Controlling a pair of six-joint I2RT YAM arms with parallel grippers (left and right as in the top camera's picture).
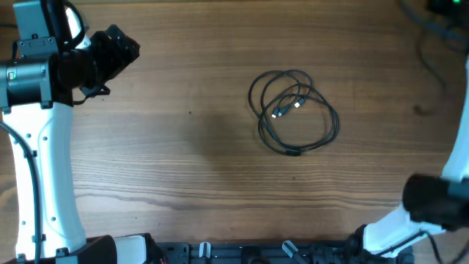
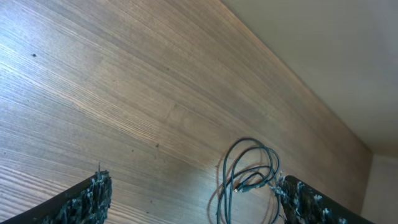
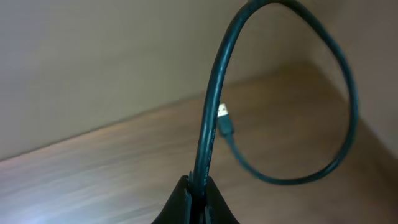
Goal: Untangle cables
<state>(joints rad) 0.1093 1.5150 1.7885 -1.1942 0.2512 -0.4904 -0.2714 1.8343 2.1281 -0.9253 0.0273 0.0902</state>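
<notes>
Bare wood lies below my right gripper and to its right in the overhead view, so I need to lower it there and release the cable clear of the coil.
The cables [image 1: 293,110] lie as a loose coil of thin black loops right of the table's middle, with two small plugs [image 1: 286,108] inside the coil. The coil also shows in the left wrist view [image 2: 249,177], ahead between the fingers. My left gripper [image 1: 121,48] [image 2: 193,202] is open and empty, raised at the far left, well away from the coil. My right gripper [image 3: 199,190] is shut on a dark cable [image 3: 214,112] that arcs up into a loop and ends in a plug [image 3: 225,121]. In the overhead view both arms show, the left at the left edge and the right at the right edge.
A dark cable hangs from my right gripper at the table's far right corner. The wooden table [image 1: 183,147] runs to a pale wall in both wrist views. Black arm bases sit along the front edge [image 1: 242,253].
</notes>
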